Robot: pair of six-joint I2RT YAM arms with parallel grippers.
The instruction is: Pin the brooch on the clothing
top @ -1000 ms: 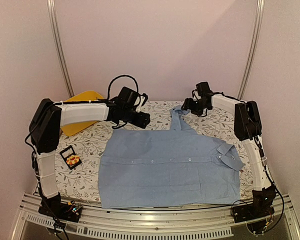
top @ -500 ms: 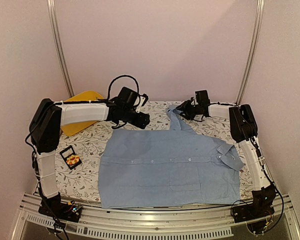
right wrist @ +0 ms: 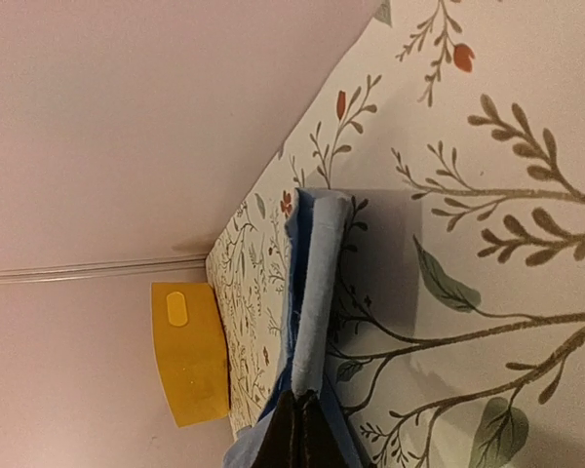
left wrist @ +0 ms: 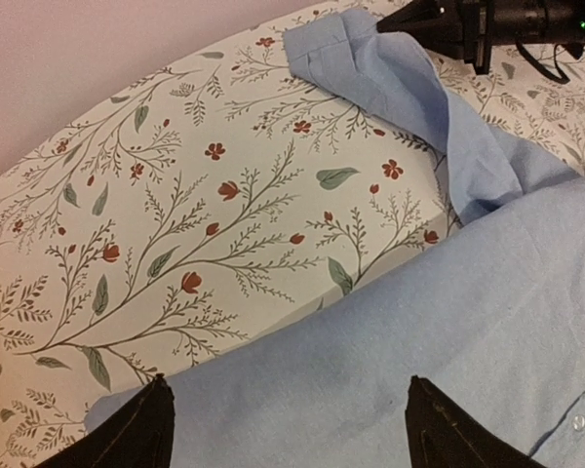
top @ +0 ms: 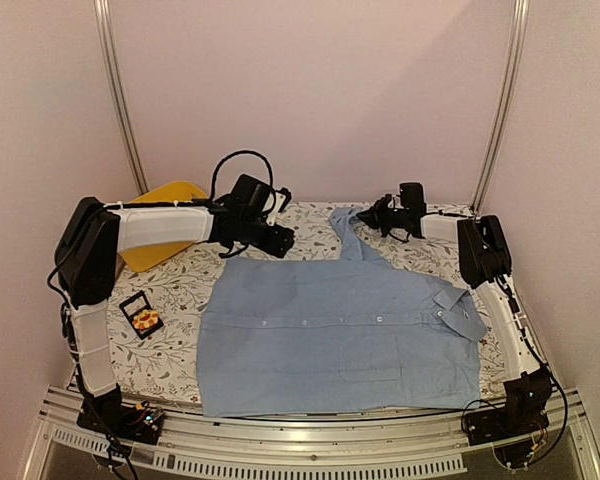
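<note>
I need to move my open left gripper back and down next, over the shirt's far side, and close on the end of the sleeve, because my right gripper is holding it and will bring it over.
The clothing, a light blue shirt (top: 340, 335), lies flat on the flower-print table cover. One sleeve (top: 352, 232) reaches toward the back wall. My right gripper (top: 368, 216) is shut on that sleeve's end; in the right wrist view the folded sleeve edge (right wrist: 317, 283) runs straight out from the closed fingertips (right wrist: 300, 429). My left gripper (top: 285, 243) hangs open over the shirt's far left hem (left wrist: 370, 370), with one fingertip (left wrist: 127, 434) at each side and nothing between them. The brooch (top: 146, 320), orange-yellow, rests in a small black box (top: 132, 304) at the left.
A yellow basin (top: 165, 215) stands at the back left corner, also in the right wrist view as a yellow basin (right wrist: 190, 351). The table cover (left wrist: 205, 224) ends at the pink back wall. My right gripper (left wrist: 439, 19) shows at the top of the left wrist view.
My right gripper moved left and closed on the sleeve end. The left arm has barely moved and stays open.
</note>
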